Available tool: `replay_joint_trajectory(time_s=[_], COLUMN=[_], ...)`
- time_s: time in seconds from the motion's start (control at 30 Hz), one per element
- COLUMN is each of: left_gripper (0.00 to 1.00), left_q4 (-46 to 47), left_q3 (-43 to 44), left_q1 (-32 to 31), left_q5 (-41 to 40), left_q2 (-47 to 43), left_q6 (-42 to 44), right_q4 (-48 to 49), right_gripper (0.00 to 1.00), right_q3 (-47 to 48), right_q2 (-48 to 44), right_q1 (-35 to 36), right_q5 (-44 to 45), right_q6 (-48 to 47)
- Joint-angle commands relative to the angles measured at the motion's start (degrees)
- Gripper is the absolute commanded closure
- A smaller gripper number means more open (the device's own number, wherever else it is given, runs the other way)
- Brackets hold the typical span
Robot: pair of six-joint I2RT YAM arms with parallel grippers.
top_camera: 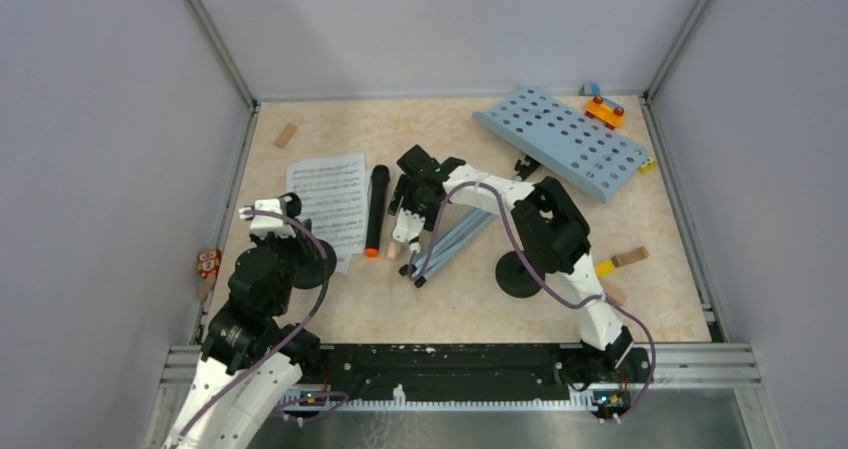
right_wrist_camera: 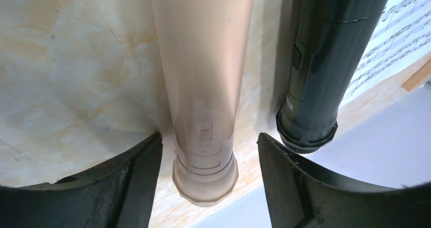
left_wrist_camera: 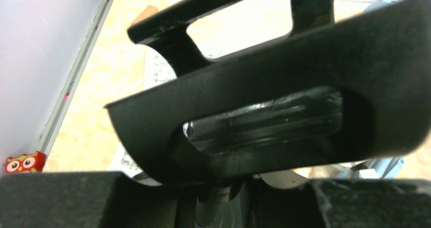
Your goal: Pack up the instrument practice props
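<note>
I will move my left gripper to the right in the top view next, to let go of its black mic holder beside the second mic holder, because the table is clear there.
My right gripper (top_camera: 408, 224) (right_wrist_camera: 209, 152) is open, one finger on each side of the beige microphone (right_wrist_camera: 203, 60) lying on the table, with a gap on both sides. The black microphone (top_camera: 376, 209) (right_wrist_camera: 330, 50) lies beside it, partly on the white sheet music (top_camera: 330, 204) (right_wrist_camera: 391, 40). My left gripper (top_camera: 298, 256) (left_wrist_camera: 218, 192) is shut on the stem of a black mic holder (left_wrist_camera: 284, 86) (top_camera: 312, 269) at the sheet's near edge. The light-blue music rack (top_camera: 560, 139) lies at the back right, its grey tripod legs (top_camera: 455, 239) under my right arm. A second mic holder (top_camera: 520, 274) stands near the right arm.
A wooden block (top_camera: 286, 135) lies at the back left. Coloured toy blocks (top_camera: 604, 111) sit behind the rack, a yellow one (top_camera: 648, 165) at its right end, wooden ones (top_camera: 628, 257) at the right. An owl toy (top_camera: 208, 262) (left_wrist_camera: 23, 163) sits by the left wall.
</note>
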Motion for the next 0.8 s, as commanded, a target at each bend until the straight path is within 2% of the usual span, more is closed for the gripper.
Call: replay_joint_trajectory(time_s=[0.0, 0.37, 0.47, 0.63, 0.7, 0.77], left_gripper=[1.00, 1.00, 1.00, 1.00, 1.00, 1.00], left_q4=[6.4, 7.1, 7.4, 8.3, 9.1, 10.5], left_q3=[0.5, 0.3, 0.2, 0.0, 0.0, -0.1], left_q1=[0.1, 0.1, 0.1, 0.1, 0.1, 0.1], left_q5=[-1.2, -0.5, -0.2, 1.3, 3.9, 10.1], left_q2=[-0.2, 0.7, 0.8, 0.9, 0.8, 0.7], left_q6=[0.6, 1.2, 1.2, 1.4, 1.9, 2.7], right_q4=[-0.4, 1.9, 12.5, 40.2, 44.4, 43.0], right_gripper=[0.30, 0.26, 0.26, 0.25, 0.26, 0.25], right_q3=[1.1, -4.4, -10.1, -22.7, -25.1, -25.4], right_q2=[-4.4, -18.1, -24.3, -37.1, -42.4, -46.8], right_q1=[-0.4, -0.3, 0.0, 0.9, 1.4, 1.5], right_q5=[-2.3, -6.8, -9.4, -7.3, -3.8, 0.0], right_q6=[-0.1, 6.7, 21.2, 59.9, 74.4, 88.3])
